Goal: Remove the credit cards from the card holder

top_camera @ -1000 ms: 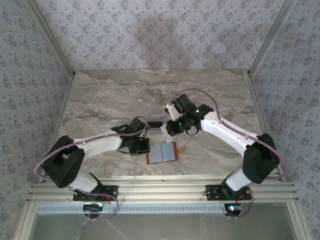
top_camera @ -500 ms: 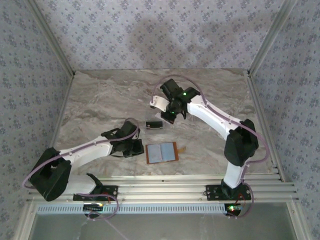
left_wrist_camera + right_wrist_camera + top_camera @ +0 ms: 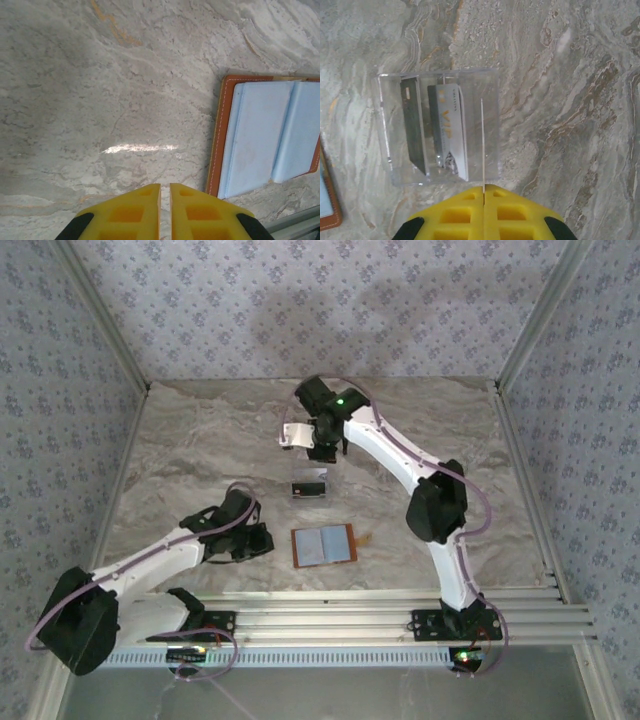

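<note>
The other slots already have cards in them, so my right gripper should lower the thin whitish credit card into the rack's empty far slot [image 3: 309, 465] [image 3: 490, 131] and let go of it there.
The card holder [image 3: 323, 545] lies open on the marble, orange-brown rim and grey-blue inside [image 3: 260, 140]; its corner shows in the right wrist view [image 3: 327, 207]. My right gripper [image 3: 483, 187] is shut on a thin whitish credit card [image 3: 482, 145], seen edge-on over the right side of a clear plastic rack [image 3: 437, 125]. From above, that gripper [image 3: 312, 440] and card [image 3: 292, 435] hang just beyond the rack [image 3: 308, 485]. A dark card [image 3: 412, 125] and a grey VIP card [image 3: 450, 130] stand in the rack. My left gripper [image 3: 165, 186] is left of the holder, slightly open and empty, also seen from above [image 3: 262, 540].
Patterned walls close in the marble table [image 3: 200, 440] on three sides, with metal rails [image 3: 320, 615] along the near edge. The right arm [image 3: 400, 455] stretches diagonally across the middle of the table.
My right arm swung away from the holder toward the far side with the card, ending over the rack. My left arm drew back to the left, and its jaws parted slightly.
</note>
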